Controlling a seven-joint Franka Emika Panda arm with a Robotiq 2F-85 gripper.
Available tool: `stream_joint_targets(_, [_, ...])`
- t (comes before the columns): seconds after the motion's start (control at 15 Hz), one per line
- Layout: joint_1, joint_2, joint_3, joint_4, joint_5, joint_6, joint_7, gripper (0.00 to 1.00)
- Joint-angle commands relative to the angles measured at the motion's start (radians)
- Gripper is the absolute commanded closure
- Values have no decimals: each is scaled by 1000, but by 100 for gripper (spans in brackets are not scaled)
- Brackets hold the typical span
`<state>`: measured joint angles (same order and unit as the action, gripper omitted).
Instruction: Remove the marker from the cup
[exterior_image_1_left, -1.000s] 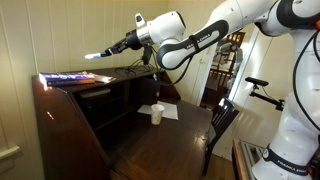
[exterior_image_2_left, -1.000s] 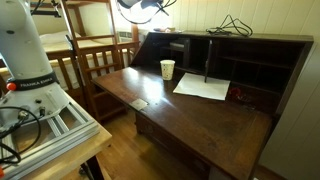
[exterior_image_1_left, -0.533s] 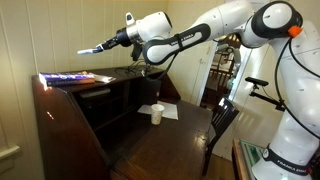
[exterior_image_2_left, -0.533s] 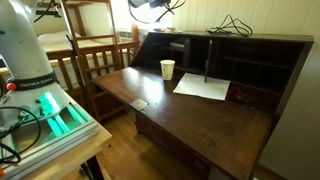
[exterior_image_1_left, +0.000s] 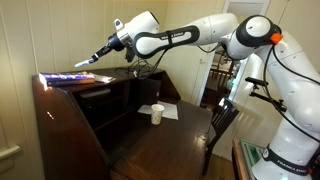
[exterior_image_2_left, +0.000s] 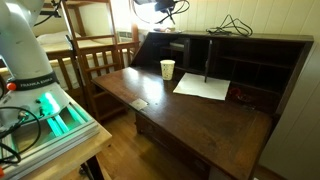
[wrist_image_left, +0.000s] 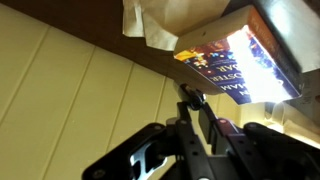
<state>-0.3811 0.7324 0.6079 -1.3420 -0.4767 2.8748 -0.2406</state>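
Note:
I will next lower my gripper toward the top of the desk, over the pale flat patch that is beside the glossy book.
The off-white cup (exterior_image_1_left: 157, 114) stands upright on the open desk leaf, next to a white paper sheet; it also shows in an exterior view (exterior_image_2_left: 167, 69). No marker shows in the cup. My gripper (exterior_image_1_left: 104, 53) is high above the desk's top, far from the cup, and is shut on the slim marker (exterior_image_1_left: 87, 62), whose tip points down and away from the arm. In the wrist view the jaws (wrist_image_left: 192, 103) are closed on a dark round stick end (wrist_image_left: 187, 94).
A flat white paper sheet (exterior_image_2_left: 203, 87) lies beside the cup. A glossy book (exterior_image_1_left: 68, 76) lies on the desk's top, also in the wrist view (wrist_image_left: 245, 60). Desk cubbies (exterior_image_2_left: 245, 65) stand behind the leaf. A chair (exterior_image_1_left: 222, 122) stands at the desk.
My gripper has swung with the marker away from the cup, further out over the desk's top and the book. The cup and paper have not moved.

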Motion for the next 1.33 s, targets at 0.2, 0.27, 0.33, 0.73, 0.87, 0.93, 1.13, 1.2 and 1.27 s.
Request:
stream_joint_targets(0.2, [127,-3,-197,86,288,-93,-115,96])
stream_joint_targets(0.27, [148,-5,-232,86,309,-89,-112,96])
stream_joint_targets(0.33, [163,0,-254,89,331,-91,-115,96])
stream_joint_targets(0.73, [234,-7,-352,75,380,-90,-96,96])
stream_joint_targets(0.87, [242,-15,-364,66,394,-108,-91,56])
stream_joint_targets(0.93, [245,-18,-367,63,402,-114,-90,51])
stream_joint_targets(1.13, [256,-54,-387,43,419,-141,-71,31])
stream_joint_targets(1.2, [260,-80,-394,26,418,-142,-66,23])
stream_joint_targets(1.27, [265,-134,-409,-13,404,-175,-65,16])
